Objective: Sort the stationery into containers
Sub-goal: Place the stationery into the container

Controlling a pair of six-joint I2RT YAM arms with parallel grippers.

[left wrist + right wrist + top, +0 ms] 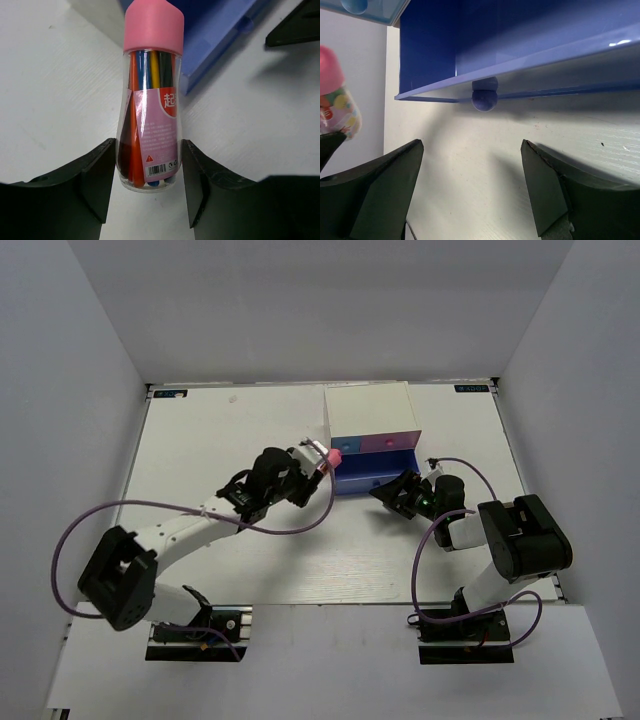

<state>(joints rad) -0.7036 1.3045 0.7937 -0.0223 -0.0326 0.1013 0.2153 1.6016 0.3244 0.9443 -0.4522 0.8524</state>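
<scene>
I need to move my left gripper to the right in the top view next, over the blue-violet lower drawer (pixel 375 470) (pixel 199 22), and let go of the tube there, because that drawer is open.
A clear tube of coloured pens (pixel 150 115) with a pink cap (pixel 153 26) and a pink label sits between my left gripper's (pixel 147 147) fingers, which press on both its sides. In the top view that gripper (pixel 312 462) holds the tube (pixel 328 456) just left of the white drawer box (pixel 368 405). The box's wide blue-violet lower drawer (pixel 375 470) is pulled out, and its inside looks empty in the right wrist view. My right gripper (pixel 472 150) stands open just above the table, facing the drawer's knob (pixel 484 99) and apart from it.
The light-blue upper drawer (pixel 348 443) and the pink one (pixel 396 441) are shut. The left gripper's tube (pixel 335 97) shows at the left edge of the right wrist view. White walls enclose the table (pixel 220 440) at the back and on both sides.
</scene>
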